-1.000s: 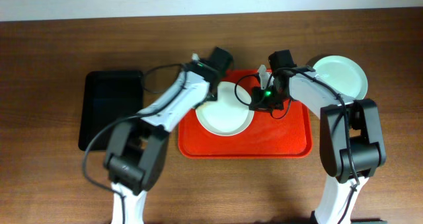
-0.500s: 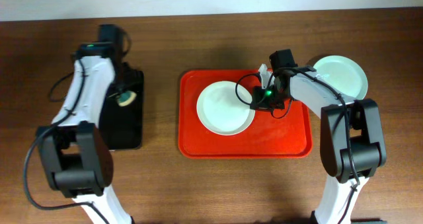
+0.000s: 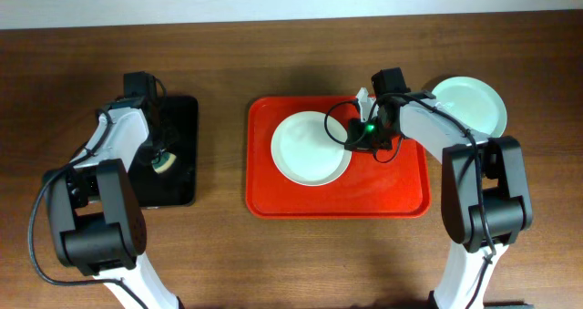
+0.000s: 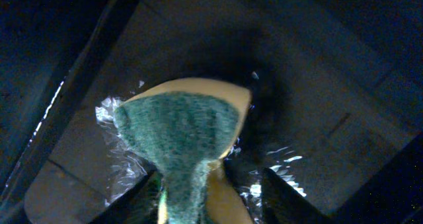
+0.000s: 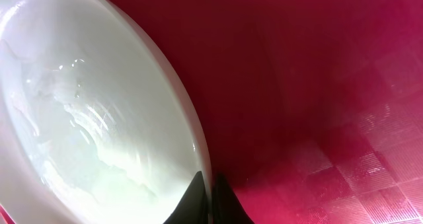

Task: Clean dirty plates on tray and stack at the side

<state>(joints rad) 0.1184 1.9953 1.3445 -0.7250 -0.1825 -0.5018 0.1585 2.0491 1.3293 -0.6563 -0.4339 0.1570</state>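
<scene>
The right gripper needs to lift past the tray's side next and lower the white plate [image 3: 310, 149] onto the pale green plate [image 3: 469, 106], which lies to the right gripper's right in the overhead view.
A white plate [image 3: 310, 149] lies in the red tray [image 3: 401, 186]. My right gripper [image 3: 357, 134] is shut on the plate's right rim. In the right wrist view its fingers [image 5: 206, 184] pinch the rim of the wet plate [image 5: 86, 112] above the tray floor [image 5: 330, 85]. A pale green plate [image 3: 469, 106] lies on the table to the right of the tray. No pale blue plate shows. My left gripper [image 3: 164, 159] is low over the black tray. Its fingers [image 4: 211, 197] are spread around a green and yellow sponge [image 4: 182, 135], with a small gap on the right side.
The black tray [image 3: 178, 186] lies on the table at the left, its floor wet and shiny in the left wrist view [image 4: 310, 98]. Bare brown table runs between the two trays and along the front. The right arm reaches over the red tray's upper right corner.
My left arm has left the white plate, swung left with the sponge to the black tray and lowered it onto the tray floor. The right gripper and the plate have not moved.
</scene>
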